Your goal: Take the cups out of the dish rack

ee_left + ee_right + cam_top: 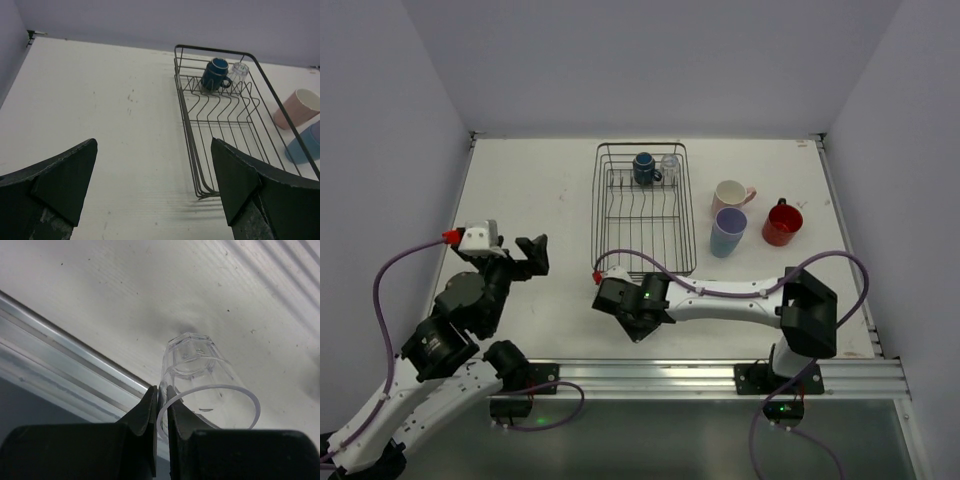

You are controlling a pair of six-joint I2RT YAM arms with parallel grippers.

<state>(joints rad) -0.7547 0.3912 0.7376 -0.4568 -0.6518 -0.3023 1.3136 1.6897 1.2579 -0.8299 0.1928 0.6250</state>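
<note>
My left gripper should reach over the rack's far end and lower its open fingers around the dark blue mug (645, 168) (216, 74), because that mug is still in the rack, outward of the gripper, and needs unloading.
The dark wire dish rack (596, 200) stands at the table's middle back and also shows in the left wrist view (187, 125). In its far end sit a dark blue mug (645, 168) (216, 74) and a clear glass (670, 163) (240, 71). My right gripper (638, 318) (160, 392) is shut on the rim of another clear glass tumbler (200, 370), held low over the table in front of the rack, near the front rail. My left gripper (532, 255) (153, 150) is open and empty, left of the rack.
A pink mug (729, 195) (296, 108), a lavender-blue cup (727, 232) (306, 144) and a red mug (782, 222) stand on the table right of the rack. A metal rail (720, 370) (65, 340) runs along the near edge.
</note>
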